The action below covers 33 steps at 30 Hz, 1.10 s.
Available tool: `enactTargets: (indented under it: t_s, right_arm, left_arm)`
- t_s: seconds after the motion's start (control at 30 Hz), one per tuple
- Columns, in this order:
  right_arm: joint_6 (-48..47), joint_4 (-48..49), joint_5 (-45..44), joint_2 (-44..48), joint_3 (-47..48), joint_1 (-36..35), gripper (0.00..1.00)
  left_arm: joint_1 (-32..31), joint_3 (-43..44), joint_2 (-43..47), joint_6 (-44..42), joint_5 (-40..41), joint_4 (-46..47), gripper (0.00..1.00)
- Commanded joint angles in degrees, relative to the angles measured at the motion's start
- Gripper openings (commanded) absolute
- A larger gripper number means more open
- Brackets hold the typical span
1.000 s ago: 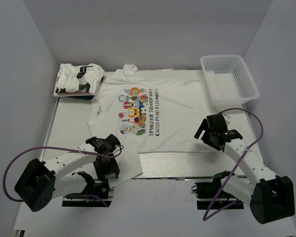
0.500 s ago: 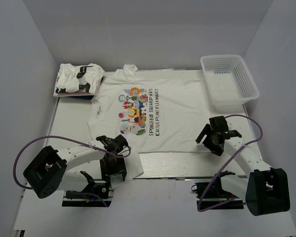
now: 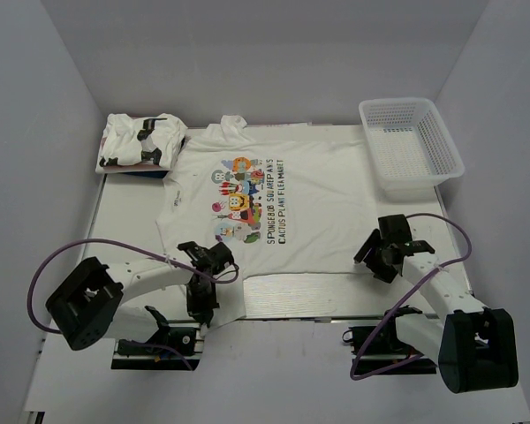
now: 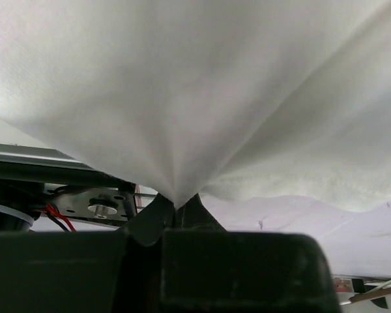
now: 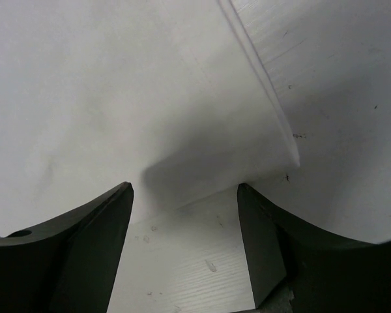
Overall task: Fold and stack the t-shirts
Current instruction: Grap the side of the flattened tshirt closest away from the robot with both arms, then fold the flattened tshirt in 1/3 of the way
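The pinched cloth extends past the shirt's near side, so my left gripper should next bring it up and outward beside the cartoon print's middle and release it.
A white t-shirt (image 3: 322,199) with a colourful cartoon print and dark lettering lies spread flat mid-table. My left gripper (image 3: 208,267) is at its near left corner, shut on a pinch of the white cloth (image 4: 182,117), which fans out from the jaws (image 4: 176,207). My right gripper (image 3: 377,256) is at the shirt's near right corner, open. Its fingers (image 5: 104,222) straddle the hem corner (image 5: 202,150), which lies just ahead of the tips on the table. More white t-shirts with black marks (image 3: 141,141) lie folded in a pile at the back left.
A white plastic mesh basket (image 3: 412,141) stands at the back right, just beyond the shirt's edge. A ribbed metal strip (image 3: 309,296) runs along the near side of the table (image 3: 124,221). Purple cables loop beside both arm bases.
My left gripper has closed on the shirt's near left corner and the loose flap there has drawn in. My right gripper has come nearer, down to the hem corner, jaws narrowing.
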<state>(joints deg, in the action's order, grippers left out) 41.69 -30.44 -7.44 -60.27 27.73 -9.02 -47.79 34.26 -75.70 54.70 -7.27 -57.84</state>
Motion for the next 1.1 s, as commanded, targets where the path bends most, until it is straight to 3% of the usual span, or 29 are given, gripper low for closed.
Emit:
enactTargets:
  t_s: [0.0,0.27,0.37,0.4,0.6,0.8,1.07]
  right_arm:
    - [1.0,1.7,1.0,0.6,-1.2,0.3,0.71]
    - [0.9,5.6,-0.9,0.2,-2.8,0.1,0.36]
    - [0.2,6.8,-1.3,-0.5,-2.2,-0.2,0.16]
    - [0.1,7.1,0.0,0.1,-2.1,-0.3,0.01]
    - [-1.7,7.8,0.3,2.6,0.2,-0.7,0.00]
    - [-3.2,8.9,1.4,-1.2,5.4,-1.4,0.00]
    - [-2.7,11.6,0.9,-7.1,13.5,-2.1,0.00]
  left_arm:
    - [-0.6,1.5,3.0,-1.1,-2.2,1.9,0.00]
    - [0.5,6.1,11.6,-2.7,-3.3,6.8,0.00]
    - [1.0,6.6,13.9,-2.8,-3.3,12.2,0.00]
    - [1.0,6.6,13.9,-2.8,-3.3,13.6,0.00]
    - [1.0,12.0,10.7,-4.6,-1.0,20.0,0.00]
    - [4.1,20.6,8.5,-5.1,14.5,18.0,0.00]
    - [11.1,28.4,1.4,-7.2,27.3,19.6,0.00]
